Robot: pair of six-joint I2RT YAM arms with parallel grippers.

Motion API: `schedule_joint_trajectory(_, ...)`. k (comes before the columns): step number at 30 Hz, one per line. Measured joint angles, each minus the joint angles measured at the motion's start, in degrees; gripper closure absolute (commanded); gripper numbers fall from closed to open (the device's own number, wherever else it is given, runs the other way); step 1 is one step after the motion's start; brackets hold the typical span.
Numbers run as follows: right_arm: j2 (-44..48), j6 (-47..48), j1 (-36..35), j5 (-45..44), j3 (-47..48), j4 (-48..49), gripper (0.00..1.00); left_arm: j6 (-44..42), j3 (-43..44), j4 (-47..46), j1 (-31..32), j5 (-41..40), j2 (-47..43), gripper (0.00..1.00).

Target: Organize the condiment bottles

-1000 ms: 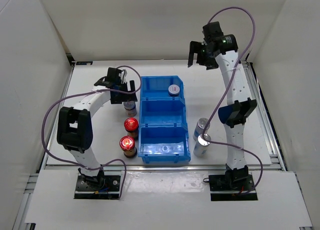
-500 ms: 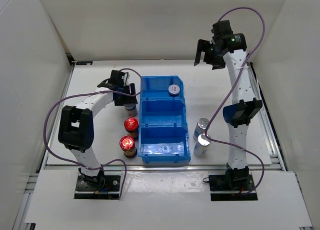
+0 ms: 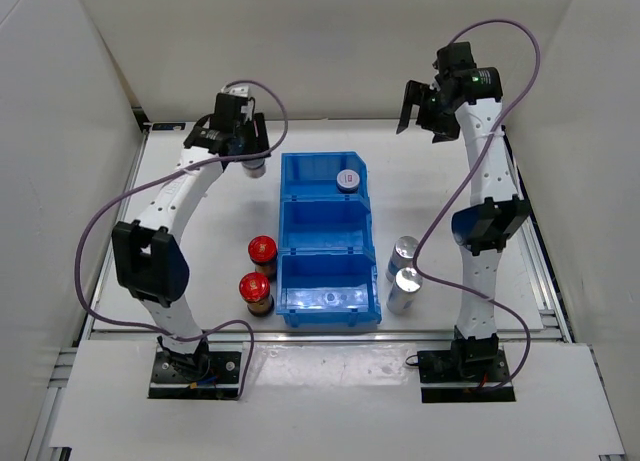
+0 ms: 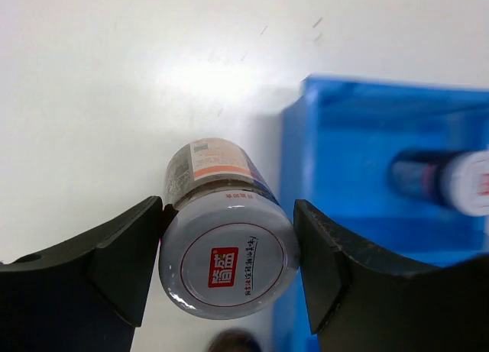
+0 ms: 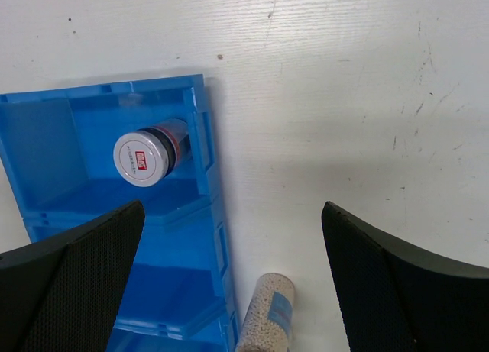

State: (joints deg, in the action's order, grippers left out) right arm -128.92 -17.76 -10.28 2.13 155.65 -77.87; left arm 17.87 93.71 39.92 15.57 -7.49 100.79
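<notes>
I next need my left gripper to carry the short white bottle over the bin's side and down into the bin's far section.
My left gripper [image 3: 250, 159] [image 4: 229, 262] is shut on a short white bottle with a grey, red-marked lid [image 4: 229, 260] [image 3: 255, 167]. It holds the bottle clear of the table, by the back left corner of the blue bin [image 3: 284, 213] [image 4: 359, 130]. A matching bottle [image 3: 347, 180] [image 5: 145, 157] [image 4: 451, 180] stands in the bin's far compartment. Two red-capped bottles [image 3: 262, 249] [image 3: 254, 289] stand left of the bin. Two silver-capped bottles [image 3: 404, 251] [image 3: 406, 287] stand to its right, and one of them [image 5: 267, 318] shows in the right wrist view. My right gripper [image 3: 425, 109] [image 5: 233, 268] hangs open, high at the back right.
The bin's middle and near compartments hold no bottle. White walls enclose the table on three sides. The arms' cables loop above the left and right edges of the table.
My left gripper has shut on the short white bottle beside the bin and lifted it toward the back. The right gripper has drifted right and stayed open.
</notes>
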Motion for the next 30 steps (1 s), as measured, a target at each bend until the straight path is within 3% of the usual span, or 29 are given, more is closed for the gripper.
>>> schedule_joint_trajectory(5,0.85,0.00,0.33,0.04,-1.79,0.00,0.00,-1.11,6.58,-2.58,6.08,0.76,0.24,0.89)
schedule_joint_trajectory(11,4.26,0.20,0.37,0.22,-5.29,0.07,0.00,-0.63,8.31,-3.58,12.92,6.14,5.11,0.89)
schedule_joint_trajectory(21,13.33,0.44,0.37,-0.26,-13.64,0.00,0.00,1.53,8.26,-3.74,12.72,7.98,16.83,0.88)
schedule_joint_trajectory(25,17.62,0.48,0.37,-0.44,-18.51,0.20,0.00,2.27,8.83,-4.61,11.87,8.61,19.89,0.75)
schedule_joint_trajectory(28,20.81,0.55,0.37,-0.52,-22.62,0.15,0.00,2.95,9.18,-5.38,11.78,9.01,21.33,0.48)
schedule_joint_trajectory(29,21.77,0.61,0.37,-0.61,-23.89,0.17,0.00,2.99,9.22,-5.60,11.78,9.46,21.64,0.29)
schedule_joint_trajectory(30,22.80,0.63,0.37,-0.72,-25.33,0.33,0.00,2.97,9.42,-5.73,11.74,9.77,21.75,0.21)
